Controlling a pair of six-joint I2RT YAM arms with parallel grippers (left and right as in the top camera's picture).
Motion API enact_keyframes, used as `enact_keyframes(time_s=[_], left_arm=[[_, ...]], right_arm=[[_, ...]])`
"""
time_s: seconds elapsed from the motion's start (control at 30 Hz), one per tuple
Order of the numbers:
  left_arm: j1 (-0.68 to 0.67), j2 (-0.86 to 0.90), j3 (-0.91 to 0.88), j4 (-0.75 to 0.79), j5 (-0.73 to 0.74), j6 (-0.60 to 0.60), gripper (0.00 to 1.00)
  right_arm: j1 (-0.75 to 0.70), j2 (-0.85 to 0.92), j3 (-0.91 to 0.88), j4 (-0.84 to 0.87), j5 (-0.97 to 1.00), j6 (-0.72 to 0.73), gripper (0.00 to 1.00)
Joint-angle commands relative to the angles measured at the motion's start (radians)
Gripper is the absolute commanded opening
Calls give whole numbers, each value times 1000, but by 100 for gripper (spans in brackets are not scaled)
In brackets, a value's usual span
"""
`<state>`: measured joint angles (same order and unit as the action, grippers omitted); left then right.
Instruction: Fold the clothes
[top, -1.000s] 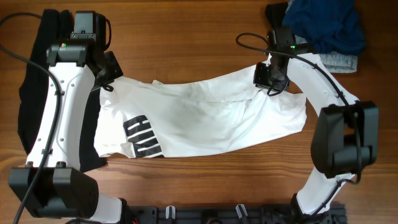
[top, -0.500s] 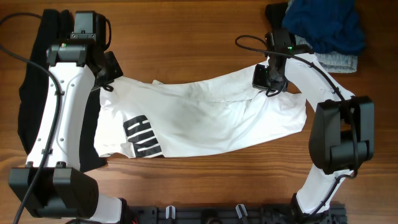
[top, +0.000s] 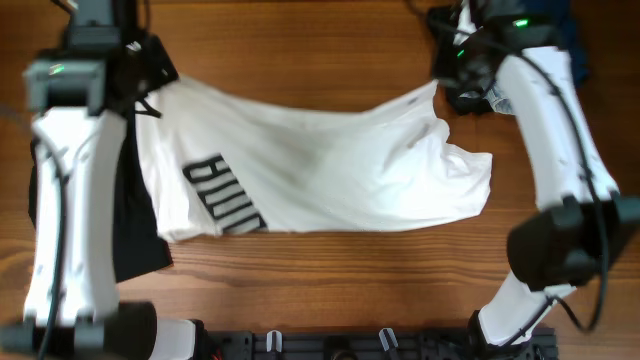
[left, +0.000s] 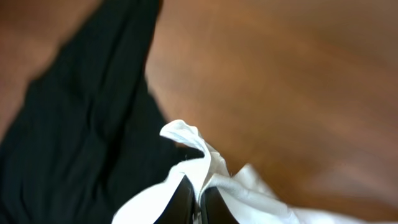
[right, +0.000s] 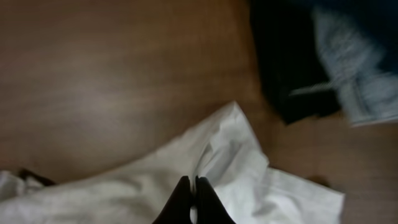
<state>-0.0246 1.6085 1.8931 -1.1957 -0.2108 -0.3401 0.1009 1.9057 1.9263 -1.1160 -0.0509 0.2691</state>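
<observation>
My right gripper should rise rightward in the overhead view past the blue and grey pile, leaving the white shirt to my left gripper, then open.
The white T-shirt (top: 320, 170) with a black lettered print (top: 225, 198) hangs stretched between both grippers above the wooden table. My left gripper (top: 148, 88) is shut on its far left edge; the left wrist view shows the fingers (left: 198, 194) pinching white fabric (left: 186, 134). My right gripper (top: 447, 88) is shut on the far right edge; the right wrist view shows the fingers (right: 193, 190) closed on white cloth (right: 224, 146). The black garment (top: 135, 235) lies at the left, partly under the shirt, and shows in the left wrist view (left: 74, 124).
A pile of blue and grey clothes (top: 575, 40) lies at the far right corner, seen also in the right wrist view (right: 336, 62). The shirt's near hem rests on the table (top: 330, 290). A black rail (top: 350, 345) runs along the front edge.
Both grippers have risen and moved toward the far edge, lifting the shirt's far edge off the table. The shirt now hangs taut and the print has shifted left.
</observation>
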Motion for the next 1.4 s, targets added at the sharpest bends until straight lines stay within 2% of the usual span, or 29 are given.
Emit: enact_keyframes(time_s=[0.0, 0.17, 0.43, 0.6, 0.63, 0.77, 0.9, 1.03, 1.13, 1.2, 1.27, 1.37], left_arm=[[10, -132, 175, 27, -31, 50, 4], [10, -246, 273, 109, -55, 66, 4], [10, -512, 276, 241, -2, 72, 4], [10, -600, 275, 238, 102, 71, 4], [10, -595, 275, 237, 127, 71, 4], [10, -543, 275, 239, 174, 68, 4], [10, -420, 275, 293, 276, 37, 4], [-14, -232, 275, 563, 489, -69, 4], [-88, -107, 275, 832, 567, -170, 4], [-154, -48, 276, 964, 597, -192, 4], [-223, -20, 276, 980, 596, -173, 4], [-327, -12, 275, 784, 596, -36, 4]], right_arm=[[-51, -135, 153, -39, 6, -58, 4], [-137, -297, 254, -63, 6, -84, 4], [-272, -620, 280, -55, 6, -99, 4], [-272, -667, 279, -81, -142, -126, 4], [-272, -650, 279, -99, -191, -145, 5], [-272, -562, 278, -166, -283, -197, 29], [-272, -467, 278, -205, -343, -244, 41], [-272, -394, 278, -207, -343, -253, 47], [-272, -372, 278, -215, -343, -270, 51], [-272, -368, 278, -217, -341, -274, 54], [-272, -368, 278, -216, -322, -278, 57], [-273, -366, 278, -216, -288, -281, 61]])
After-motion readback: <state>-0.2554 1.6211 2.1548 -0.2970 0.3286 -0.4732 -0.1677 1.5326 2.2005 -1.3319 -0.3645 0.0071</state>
